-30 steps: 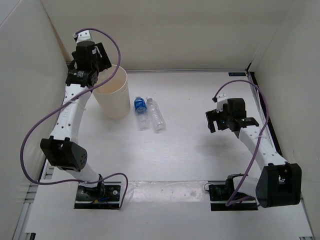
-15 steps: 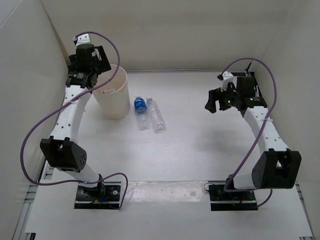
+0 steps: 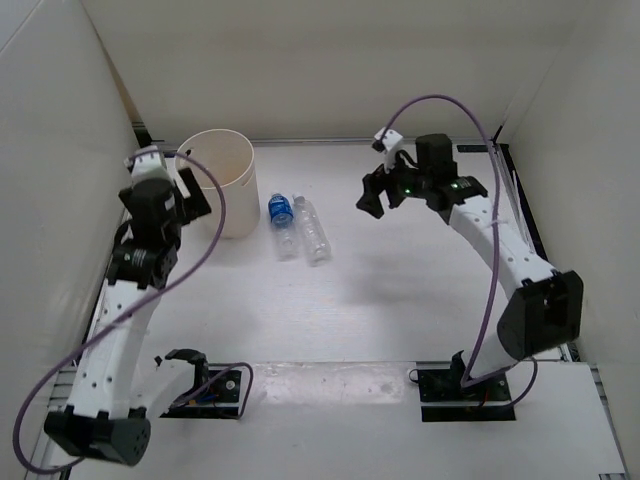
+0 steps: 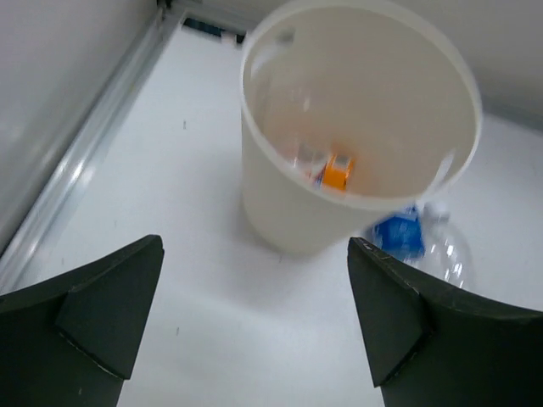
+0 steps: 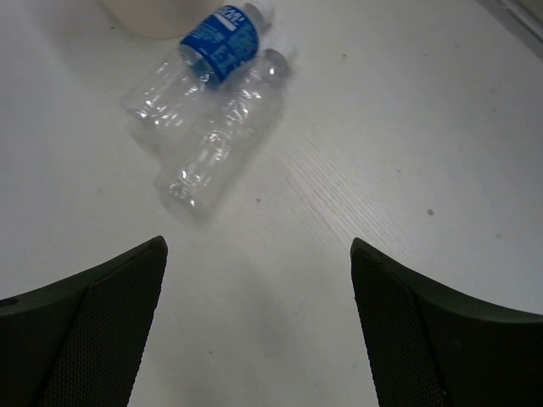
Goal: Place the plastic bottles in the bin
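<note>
The unlabelled clear bottle lies nearer than the blue-labelled one. I will next move my right gripper down and toward the bin, onto the middle of the unlabelled clear bottle.
The cream-white bin stands upright at the back left; in the left wrist view it holds a small orange-yellow bottle and a clear bottle beside it. Two plastic bottles lie side by side on the table right of the bin: a blue-labelled one and an unlabelled clear one. My left gripper is open and empty, just left of and in front of the bin. My right gripper is open and empty, in the air right of the two bottles.
White walls close the table on the left, back and right. A metal rail runs along the left edge. The arm bases sit at the near edge.
My left gripper has pulled back from over the bin's rim toward the near left. My right gripper has swung from the right side toward the back middle, closer to the two bottles.
</note>
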{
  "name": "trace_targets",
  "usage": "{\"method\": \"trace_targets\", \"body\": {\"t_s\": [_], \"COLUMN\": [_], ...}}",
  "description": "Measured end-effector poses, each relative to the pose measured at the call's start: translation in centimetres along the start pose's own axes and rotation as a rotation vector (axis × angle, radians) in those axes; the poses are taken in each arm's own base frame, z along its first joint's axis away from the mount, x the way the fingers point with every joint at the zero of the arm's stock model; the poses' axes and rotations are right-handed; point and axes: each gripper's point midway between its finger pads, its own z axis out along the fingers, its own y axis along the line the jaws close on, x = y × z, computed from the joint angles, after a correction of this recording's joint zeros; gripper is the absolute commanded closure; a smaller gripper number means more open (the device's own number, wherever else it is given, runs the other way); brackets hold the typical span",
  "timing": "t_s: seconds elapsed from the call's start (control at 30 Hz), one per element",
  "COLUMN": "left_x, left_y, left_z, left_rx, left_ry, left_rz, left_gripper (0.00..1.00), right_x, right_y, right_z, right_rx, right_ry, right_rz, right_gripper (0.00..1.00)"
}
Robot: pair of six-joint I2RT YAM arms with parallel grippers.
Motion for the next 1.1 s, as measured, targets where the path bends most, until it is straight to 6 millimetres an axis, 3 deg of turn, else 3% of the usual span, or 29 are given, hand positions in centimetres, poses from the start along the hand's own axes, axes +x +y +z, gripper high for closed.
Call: {"method": "trace_targets", "body": {"t_s": [0.17, 0.33, 0.47, 0.77, 0.9, 0.93, 1.03, 1.1], "left_x": [6.7, 9.9, 12.3, 13.4, 13.4, 13.5, 13.7, 13.7], "left_y": [1.6, 2.2, 2.6, 0.9, 2.1, 2.3, 2.8, 3.0], "left_z": [-2.7, -4.0, -4.4, -4.4, -4.4, -4.4, -4.3, -4.1], "left_rx": [0.01, 0.038, 0.074, 0.136, 0.09, 0.08, 0.056, 0.044], "left_ry": [0.104, 0.179, 0.219, 0.218, 0.197, 0.193, 0.189, 0.185], "left_rz": [0.032, 0.088, 0.179, 0.46, 0.481, 0.484, 0.492, 0.5], "left_gripper": [0.0, 0.0, 0.0, 0.0, 0.0, 0.0, 0.0, 0.0], "right_x": [0.5, 5.5, 6.4, 6.1, 7.3, 7.7, 9.2, 10.3], "right_y": [2.2, 4.6, 5.8, 5.0, 5.1, 5.1, 5.3, 5.6], "right_z": [5.3, 10.1, 13.9, 19.4, 20.9, 21.1, 21.4, 21.1], "right_rx": [-0.155, -0.25, -0.286, -0.231, -0.215, -0.21, -0.199, -0.2], "right_ry": [0.064, 0.208, 0.254, 0.282, 0.349, 0.371, 0.429, 0.475], "right_rz": [0.0, -0.013, -0.012, 0.074, 0.126, 0.144, 0.182, 0.2], "right_gripper": [0.1, 0.1, 0.1, 0.1, 0.1, 0.17, 0.17, 0.22]}}
